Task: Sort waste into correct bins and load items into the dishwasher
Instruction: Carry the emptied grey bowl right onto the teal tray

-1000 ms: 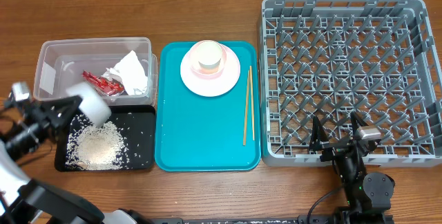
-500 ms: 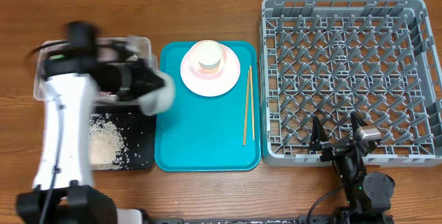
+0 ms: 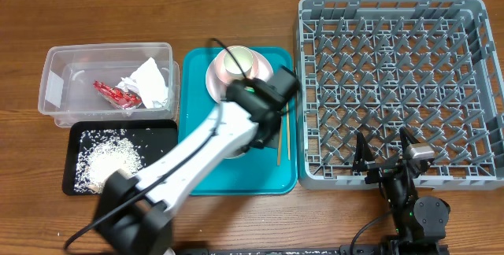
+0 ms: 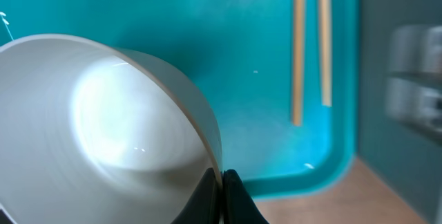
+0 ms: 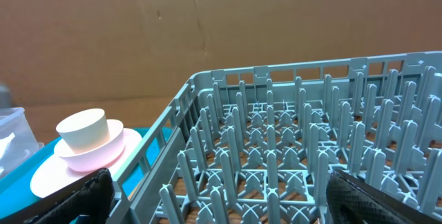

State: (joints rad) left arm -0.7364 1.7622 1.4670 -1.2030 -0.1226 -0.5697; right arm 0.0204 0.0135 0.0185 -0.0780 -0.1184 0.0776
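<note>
The left gripper lowers the pale whitish bowl [image 4: 103, 127] next onto the teal tray's bare near part below it, clear of the chopsticks, and releases the bowl's rim.
My left gripper [image 4: 222, 189] is shut on the rim of the pale whitish bowl [image 4: 103, 127], which looks empty, and holds it over the teal tray [image 3: 205, 168] beside the two chopsticks [image 4: 298, 44]. In the overhead view the left arm [image 3: 256, 133] covers the bowl. The cream cup [image 3: 236, 62] stands in the pink bowl [image 5: 103, 148] on the pink plate [image 3: 213, 78]. The napkin [image 3: 150, 82] and red wrapper [image 3: 116, 94] lie in the clear tub [image 3: 55, 74]. Rice [image 3: 110, 160] lies in the black tray [image 3: 161, 133]. My right gripper [image 5: 238, 203] is open at the grey dish rack's [image 3: 394, 82] front edge.
The teal tray lies between the two bins and the dish rack. The rack holds no dishes. The chopsticks [image 3: 279, 151] lie along the tray's right edge. Bare wooden table shows in front of and behind everything.
My left arm has swung right from above the black tray and tub to above the teal tray, carrying the whitish bowl. The right arm has not moved.
</note>
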